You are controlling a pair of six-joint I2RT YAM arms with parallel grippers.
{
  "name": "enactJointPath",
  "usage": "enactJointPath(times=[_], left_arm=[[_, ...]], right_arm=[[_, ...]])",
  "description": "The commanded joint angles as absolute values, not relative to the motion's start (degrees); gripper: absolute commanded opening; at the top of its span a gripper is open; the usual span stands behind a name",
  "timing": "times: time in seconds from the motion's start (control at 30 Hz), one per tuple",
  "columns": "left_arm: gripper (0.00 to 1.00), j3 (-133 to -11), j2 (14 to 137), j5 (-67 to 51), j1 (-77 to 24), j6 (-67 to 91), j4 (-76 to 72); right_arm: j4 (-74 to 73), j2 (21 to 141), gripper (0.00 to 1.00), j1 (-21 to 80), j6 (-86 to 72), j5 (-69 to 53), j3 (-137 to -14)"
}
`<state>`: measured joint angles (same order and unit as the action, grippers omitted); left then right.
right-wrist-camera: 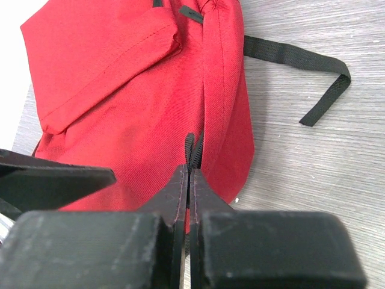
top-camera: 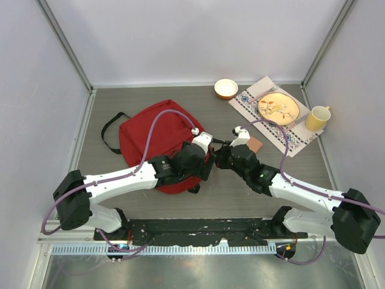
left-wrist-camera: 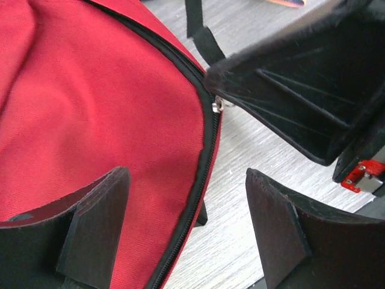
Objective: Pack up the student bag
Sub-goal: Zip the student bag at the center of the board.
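I need to pull the zipper tab outward with my right gripper along the zipper line's far part next and let go of it, because the zipper runs on past the slider.
The red student bag [top-camera: 147, 135] lies flat on the table, left of centre. My right gripper [right-wrist-camera: 189, 171] is shut on a black zipper pull tab [right-wrist-camera: 190, 146] at the bag's near right edge [right-wrist-camera: 231, 138]. In the top view it is at that edge [top-camera: 219, 158]. My left gripper [left-wrist-camera: 186, 180] is open and empty, its jaws straddling the bag's black zipper line [left-wrist-camera: 207, 150] just above the fabric. A small metal slider [left-wrist-camera: 218, 106] shows beside the right gripper's finger [left-wrist-camera: 301, 90]. In the top view the left gripper [top-camera: 207, 165] almost meets the right one.
A patterned placemat [top-camera: 292, 141] at the back right carries an orange plate [top-camera: 278, 108]. A yellow mug [top-camera: 317, 118] stands beside it and a small bowl [top-camera: 225, 88] behind. A small brown item [top-camera: 255, 143] lies by the right arm. Black straps [top-camera: 111, 129] trail left of the bag.
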<state>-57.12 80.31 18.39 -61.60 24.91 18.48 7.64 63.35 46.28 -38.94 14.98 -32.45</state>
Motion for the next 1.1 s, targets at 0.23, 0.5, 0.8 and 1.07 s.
enactJointPath(times=[0.23, 0.5, 0.8, 1.07], left_arm=[[0.81, -58.89, 80.94, 18.39, -61.79, 22.23, 11.51], [0.52, -56.26, 83.58, 14.85, -61.79, 25.31, 8.79], [0.0, -48.98, 79.55, 13.1, -61.79, 29.88, 8.79], [0.0, -37.45, 66.03, 10.28, -62.05, 38.39, 9.4]], right_arm=[[9.23, 60.56, 0.01, 46.06, -38.85, 16.52, -32.34], [8.7, 59.86, 0.01, 46.06, -38.67, 16.79, -32.61], [9.4, 61.35, 0.01, 46.05, -39.29, 17.05, -33.22], [10.81, 66.44, 0.01, 45.62, -38.59, 18.02, -36.21]])
